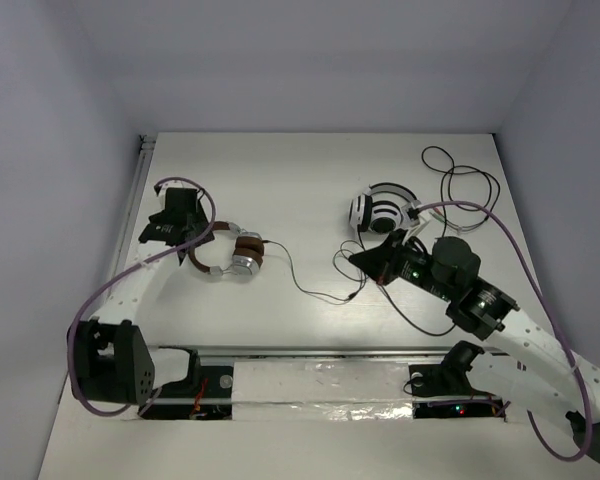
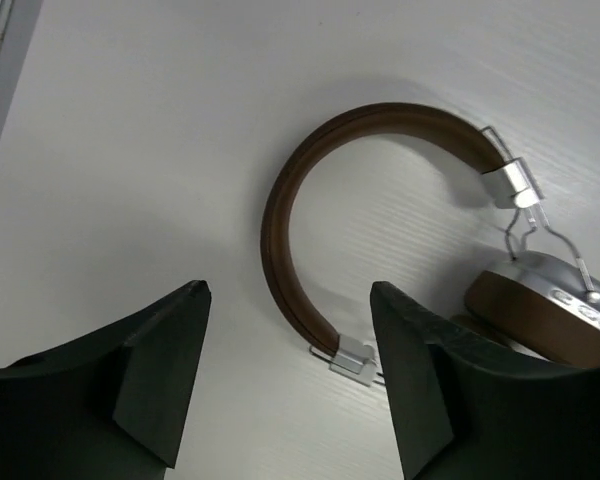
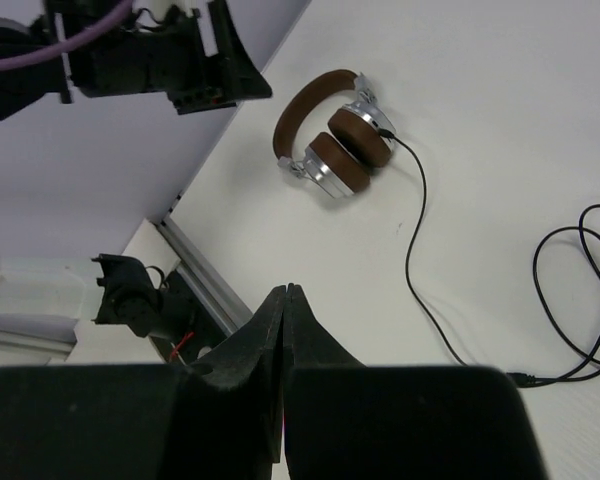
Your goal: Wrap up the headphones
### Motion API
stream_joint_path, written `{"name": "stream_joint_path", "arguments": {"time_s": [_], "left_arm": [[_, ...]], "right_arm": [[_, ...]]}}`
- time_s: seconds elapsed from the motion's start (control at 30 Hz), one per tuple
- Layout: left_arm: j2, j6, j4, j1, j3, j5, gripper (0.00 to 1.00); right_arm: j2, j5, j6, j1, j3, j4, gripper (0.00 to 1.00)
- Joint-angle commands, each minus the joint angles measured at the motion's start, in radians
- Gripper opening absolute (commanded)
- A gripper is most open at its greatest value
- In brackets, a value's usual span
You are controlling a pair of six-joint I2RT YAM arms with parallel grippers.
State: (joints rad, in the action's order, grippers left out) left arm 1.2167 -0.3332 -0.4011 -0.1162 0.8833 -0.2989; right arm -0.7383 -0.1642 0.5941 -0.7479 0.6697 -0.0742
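Observation:
My left gripper will next go down onto the brown headband's curve opposite the earcups, with one fingertip on one side of it and one on the other.
The brown headphones [image 1: 232, 258] lie flat on the white table at centre left, earcups folded together. Their thin black cable [image 1: 310, 290] trails right across the table. In the left wrist view the brown headband [image 2: 280, 200] curves between the fingers, with a silver earcup [image 2: 550, 300] at the right. My left gripper [image 1: 185, 235] [image 2: 290, 290] is open and hovers over the headband, not touching it. My right gripper [image 1: 365, 258] [image 3: 285, 288] is shut with nothing seen between its fingers, near the cable's far end. The right wrist view shows the headphones [image 3: 335, 140] and cable [image 3: 412, 250] ahead.
White-and-black striped headphones [image 1: 380, 212] lie at the back right, with their black cable [image 1: 460, 175] looping behind and around my right arm. More black cable loops [image 3: 580, 270] lie at the right. A metal rail [image 1: 310, 350] runs along the near table edge.

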Motion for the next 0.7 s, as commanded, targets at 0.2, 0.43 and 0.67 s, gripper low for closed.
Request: {"name": "stream_joint_path", "arguments": {"time_s": [0.2,0.43,0.67], "left_arm": [[0.208,0.052,0.07,0.021,0.043,0.007,0.67],[0.355,0.071,0.088,0.049,0.085,0.029,0.65],[0.489,0.085,0.12,0.049,0.128,0.107,0.59]], "right_arm": [[0.039,-0.029,-0.007,-0.007,-0.033,0.059,0.0],[0.011,-0.049,-0.01,-0.007,-0.018,0.063,0.0],[-0.004,-0.055,-0.005,-0.007,-0.033,0.102,0.0]]}}
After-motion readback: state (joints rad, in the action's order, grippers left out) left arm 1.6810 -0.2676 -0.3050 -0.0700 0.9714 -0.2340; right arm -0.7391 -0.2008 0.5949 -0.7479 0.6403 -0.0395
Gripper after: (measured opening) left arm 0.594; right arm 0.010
